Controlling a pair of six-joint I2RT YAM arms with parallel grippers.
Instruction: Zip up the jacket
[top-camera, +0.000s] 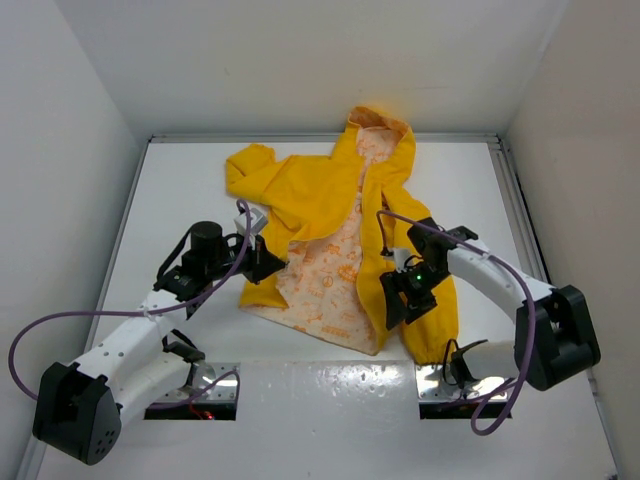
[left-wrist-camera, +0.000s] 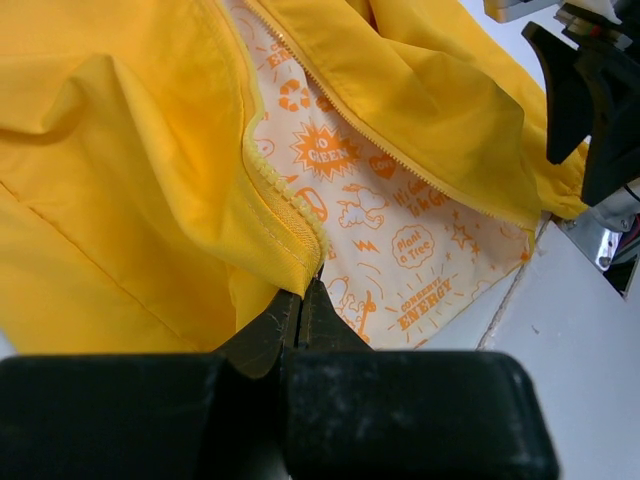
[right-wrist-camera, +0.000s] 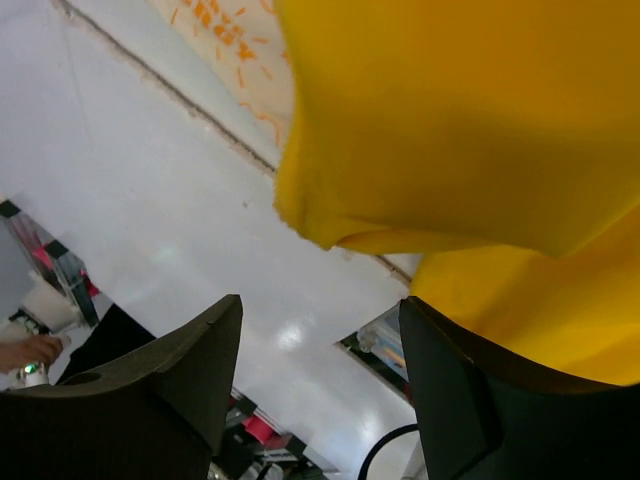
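The fold at the yellow panel's near corner (top-camera: 380, 337) (right-wrist-camera: 328, 222) comes between the fingers of my open right gripper next as it moves down, because that fabric still lies just beyond the fingers.
The yellow jacket (top-camera: 310, 190) lies open on the white table (top-camera: 180, 190), hood at the far side, white orange-printed lining (top-camera: 330, 270) showing. My left gripper (top-camera: 272, 262) is at the lower end of the jacket's left front edge. In the left wrist view it (left-wrist-camera: 303, 292) is shut on the bottom corner of the left zipper edge (left-wrist-camera: 275, 195); the other zipper edge (left-wrist-camera: 400, 160) runs apart from it. My right gripper (top-camera: 398, 298) hovers over the right front panel. In the right wrist view it (right-wrist-camera: 320, 305) is open and empty, with the yellow fabric (right-wrist-camera: 450, 120) just beyond its fingertips.
White walls enclose the table on three sides. Two metal-rimmed openings (top-camera: 190, 390) (top-camera: 455, 385) sit at the near edge by the arm bases. Purple cables (top-camera: 40, 335) loop from both arms. The right gripper's black fingers (left-wrist-camera: 590, 90) show in the left wrist view.
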